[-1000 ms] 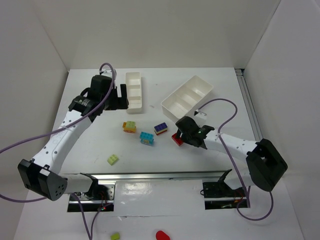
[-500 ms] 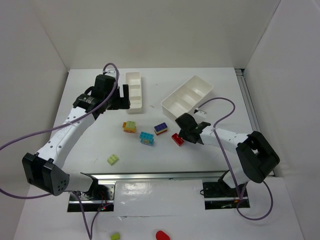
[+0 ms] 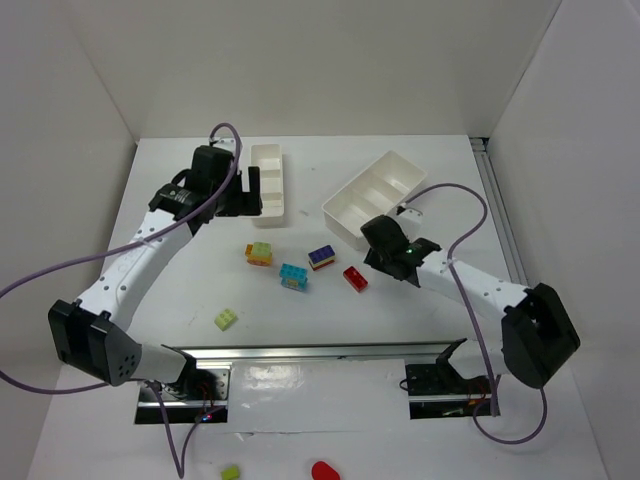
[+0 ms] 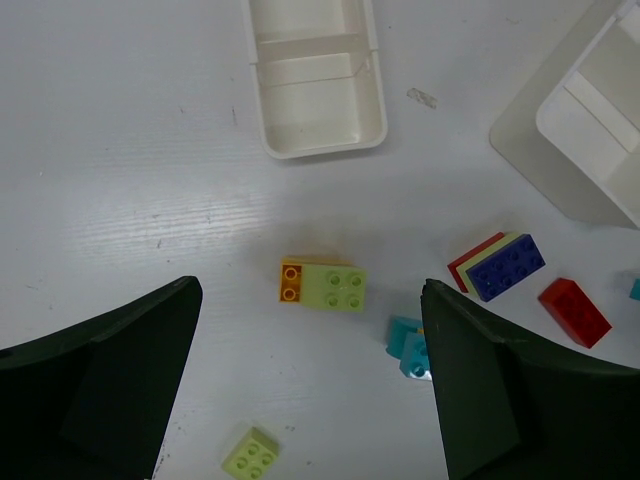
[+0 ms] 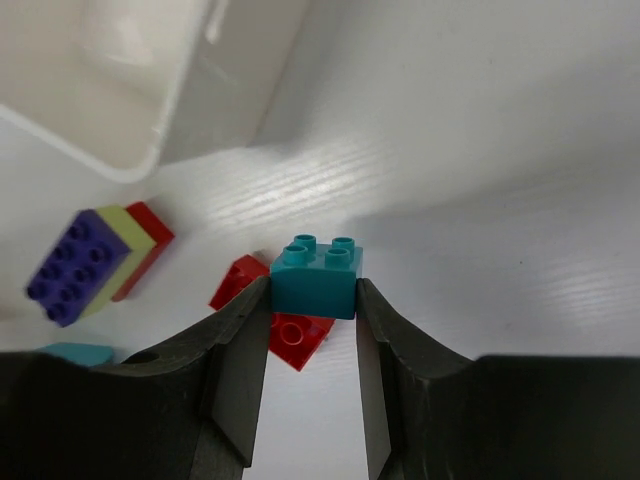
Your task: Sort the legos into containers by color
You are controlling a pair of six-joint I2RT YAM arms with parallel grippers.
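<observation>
The robot's right gripper will next carry the teal lego up past the wide container's rim and outward, to let it go in the wide container's empty far section (image 3: 400,172).
My right gripper (image 5: 312,300) is shut on a teal lego (image 5: 315,272), held with its studs pointing sideways above the table. Under it lies a red lego (image 5: 290,330); in the top view this red lego (image 3: 355,277) sits just left of the right gripper (image 3: 380,258), and the teal one is hidden. My left gripper (image 4: 310,300) hangs open, high over an orange and lime lego (image 4: 322,285). On the table lie a cyan lego (image 3: 293,277), a blue-purple stack (image 3: 321,257) and a lime lego (image 3: 226,319). The narrow container (image 3: 268,180) and the wide container (image 3: 375,195) stand at the back.
White walls close in the table on the left, back and right. A metal rail (image 3: 320,352) runs along the near edge by the arm bases. Purple cables (image 3: 455,215) loop off both arms.
The right jaws have closed on the teal lego and lifted it, drawing back to the right from the red one. The left arm has shifted slightly toward the narrow container.
</observation>
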